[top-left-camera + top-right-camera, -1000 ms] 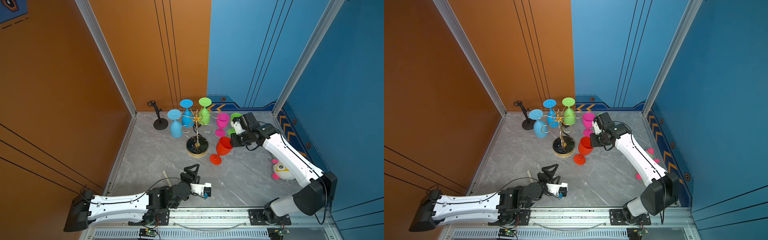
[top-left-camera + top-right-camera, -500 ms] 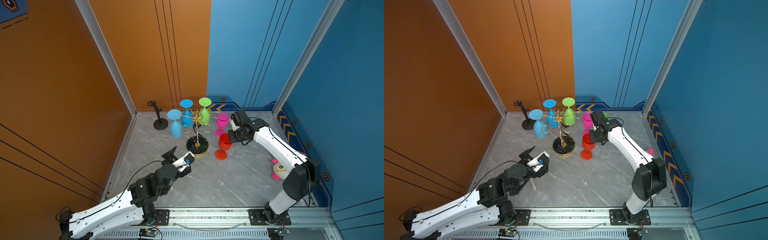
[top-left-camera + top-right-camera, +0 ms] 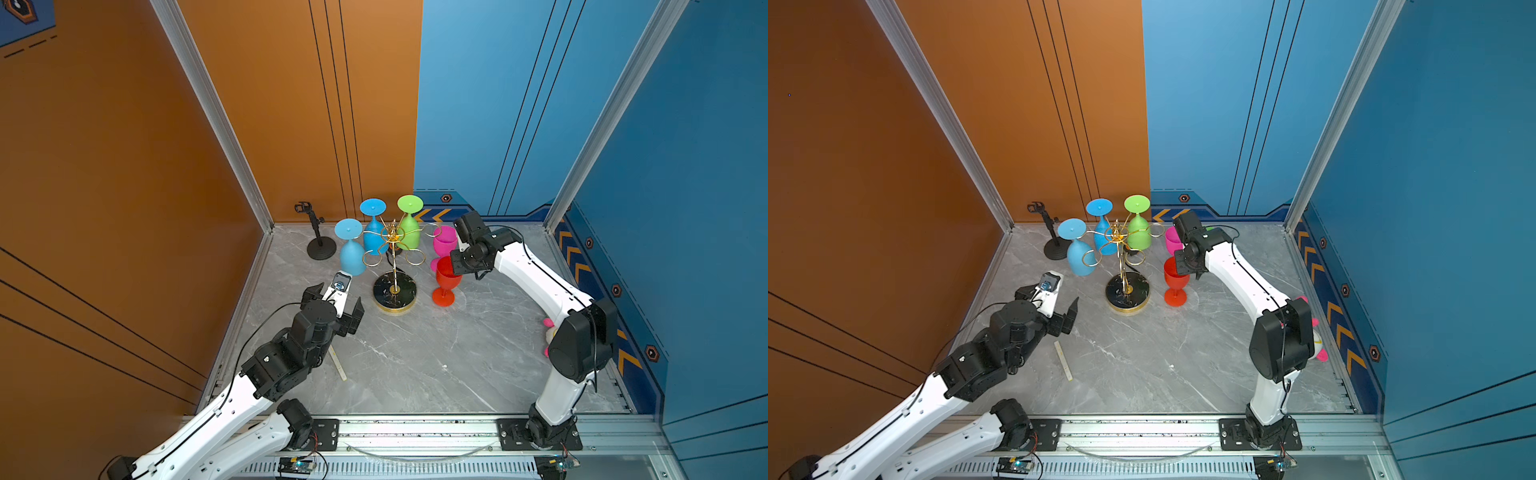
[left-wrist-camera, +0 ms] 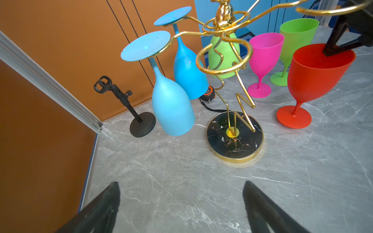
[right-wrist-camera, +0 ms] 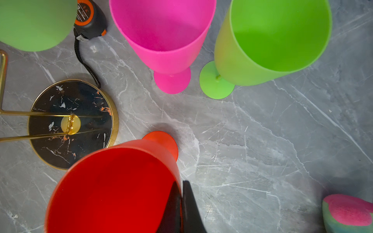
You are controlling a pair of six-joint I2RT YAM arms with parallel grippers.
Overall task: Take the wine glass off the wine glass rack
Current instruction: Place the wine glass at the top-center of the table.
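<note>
Next, my right gripper eases the red glass outward to the bare tabletop before the pink glass (image 5: 163,113) and releases the red glass's rim, since that spot is clear.
The gold wire wine glass rack (image 3: 394,266) stands on its round black marbled base (image 4: 235,139). Two blue wine glasses (image 3: 352,257) (image 4: 189,70) and a green one (image 3: 409,235) hang upside down from its rings. A red wine glass (image 3: 446,276) stands upright with its foot on the table beside the base. My right gripper (image 5: 181,183) is shut on the rim of this red glass (image 5: 113,191). My left gripper (image 4: 181,183) is open and empty, high over the table in front of the rack and the nearer blue glass (image 4: 171,109).
A pink glass (image 3: 444,241) and a green glass (image 4: 296,36) stand upright behind the red one. A black clamp stand (image 3: 320,245) is in the back left corner, a tape measure (image 5: 88,20) behind the rack. A pale strip (image 3: 1063,360) lies near my left arm, a plush toy (image 3: 550,332) at the right wall.
My left arm swung from the front edge toward the rack and its jaws widened. My right arm brought the tilted red glass upright onto the table beside the base.
</note>
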